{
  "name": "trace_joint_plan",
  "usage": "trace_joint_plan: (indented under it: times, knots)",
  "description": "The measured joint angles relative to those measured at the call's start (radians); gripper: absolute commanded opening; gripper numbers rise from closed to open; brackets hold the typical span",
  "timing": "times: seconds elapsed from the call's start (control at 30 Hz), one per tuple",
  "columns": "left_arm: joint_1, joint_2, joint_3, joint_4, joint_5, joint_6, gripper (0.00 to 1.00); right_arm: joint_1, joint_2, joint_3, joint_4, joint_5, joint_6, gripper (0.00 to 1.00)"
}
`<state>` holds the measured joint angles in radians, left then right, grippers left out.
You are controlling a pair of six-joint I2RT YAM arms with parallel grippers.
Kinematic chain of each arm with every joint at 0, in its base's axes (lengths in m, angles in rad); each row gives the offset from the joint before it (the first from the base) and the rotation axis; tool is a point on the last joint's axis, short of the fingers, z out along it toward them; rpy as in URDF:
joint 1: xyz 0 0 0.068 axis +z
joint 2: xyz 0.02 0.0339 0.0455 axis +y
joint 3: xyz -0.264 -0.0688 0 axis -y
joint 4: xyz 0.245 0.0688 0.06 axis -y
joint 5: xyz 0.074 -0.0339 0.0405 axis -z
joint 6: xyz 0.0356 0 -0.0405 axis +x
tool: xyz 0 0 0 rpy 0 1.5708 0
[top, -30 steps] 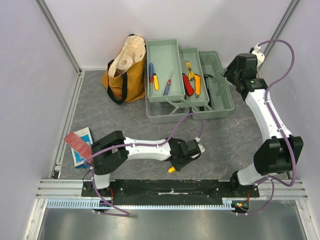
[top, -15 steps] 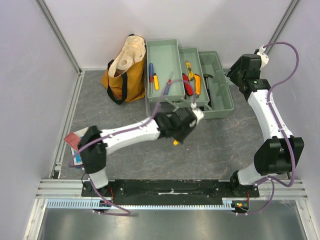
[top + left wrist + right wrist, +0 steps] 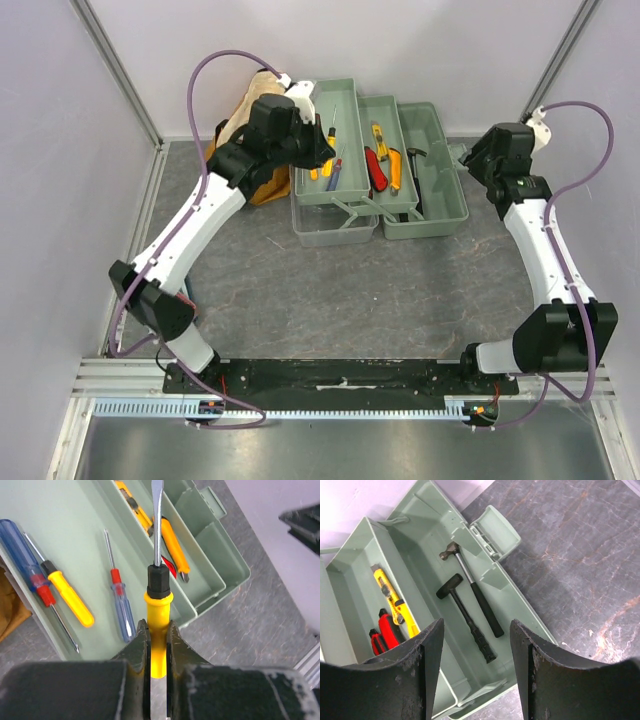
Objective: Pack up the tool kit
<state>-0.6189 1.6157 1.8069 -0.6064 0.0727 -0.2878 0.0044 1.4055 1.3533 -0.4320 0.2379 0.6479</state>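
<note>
The robot's left gripper will next carry the screwdriver down onto the bare gap between the lying yellow-handled screwdriver and the red-blue one.
The pale green toolbox (image 3: 335, 105) stands open at the back, its trays folded out. My left gripper (image 3: 312, 150) hangs over the left tray (image 3: 60, 525), shut on a yellow-handled screwdriver (image 3: 159, 605) whose blade points towards the back wall. Below it lie a blue screwdriver (image 3: 20, 545), a yellow-handled one (image 3: 70, 597) and a small red-blue one (image 3: 120, 605). My right gripper (image 3: 480, 158) is open and empty above the box's right edge. The right wrist view shows my right gripper (image 3: 476, 645) over the deep part (image 3: 420, 545), which holds two hammers (image 3: 485, 607).
A mustard-yellow bag (image 3: 268, 188) stands left of the toolbox, partly behind my left arm. A yellow utility knife (image 3: 392, 600) and red-handled pliers (image 3: 385, 627) lie in the middle tray. Walls with metal posts close in the left, back and right sides.
My left arm has swung from the front middle of the table up and back to the left tray, carrying the yellow-handled screwdriver. My right gripper has drifted slightly right.
</note>
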Motion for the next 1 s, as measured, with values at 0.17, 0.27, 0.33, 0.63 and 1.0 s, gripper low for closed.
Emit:
trace_joint_plan:
  times: [0.17, 0.27, 0.33, 0.63, 1.0]
  knots:
    - [0.066, 0.121, 0.104, -0.033, 0.064, -0.086, 0.02, -0.023, -0.032, -0.067, 0.013, -0.001, 0.029, 0.61]
    - [0.090, 0.198, 0.151, -0.061, 0.079, -0.122, 0.02, -0.027, -0.032, -0.079, 0.018, -0.007, 0.040, 0.61]
    - [0.101, 0.243, 0.187, -0.077, 0.085, -0.134, 0.05, -0.027, -0.032, -0.085, 0.024, -0.018, 0.046, 0.61]
    - [0.120, 0.320, 0.257, -0.123, 0.051, -0.135, 0.18, -0.026, -0.024, -0.092, 0.036, -0.057, 0.058, 0.61]
    - [0.135, 0.420, 0.266, -0.171, 0.024, -0.145, 0.52, -0.027, 0.031, -0.092, 0.038, -0.067, 0.058, 0.61]
